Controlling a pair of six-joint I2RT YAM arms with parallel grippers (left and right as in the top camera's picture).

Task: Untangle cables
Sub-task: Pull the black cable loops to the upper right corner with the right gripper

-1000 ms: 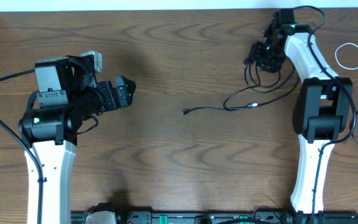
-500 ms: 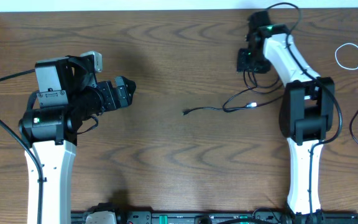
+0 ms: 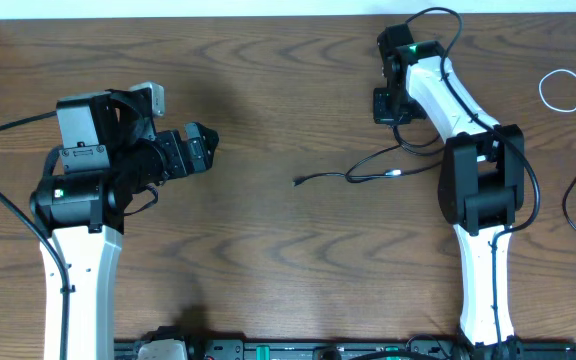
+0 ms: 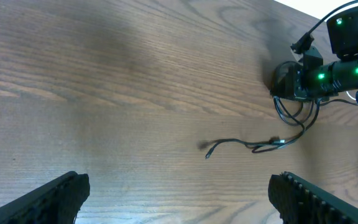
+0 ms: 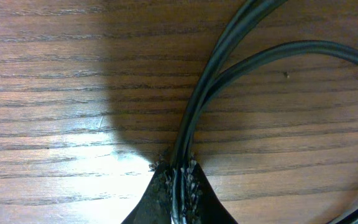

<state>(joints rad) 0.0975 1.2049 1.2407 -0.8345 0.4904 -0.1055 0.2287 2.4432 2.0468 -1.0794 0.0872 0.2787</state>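
Up, to the right in the overhead view and above the curled white cable (image 3: 562, 90), my right gripper will take the strands, then release them to drop, because its fingers hold them.
A thin black cable (image 3: 353, 176) lies across the middle of the table, its free plug end to the left and its other end running up toward my right gripper (image 3: 387, 106) at the far side. In the right wrist view that gripper (image 5: 178, 178) is shut on two strands of the black cable (image 5: 211, 81), which loops away over the wood. A white cable (image 3: 565, 90) lies curled at the far right. My left gripper (image 3: 204, 150) hovers wide open at the left, well away from the cables. Its fingers (image 4: 48, 200) frame bare wood, with the black cable (image 4: 247, 145) farther ahead.
Another thin black cord (image 3: 574, 205) curves along the table's right edge. The robot arms' own thick black wires hang at both sides. The table's far edge meets a white strip just behind my right gripper.
My right gripper has moved left along the far side and closed on the black cable. The cable's slack has shifted left with it. The left arm has not moved.
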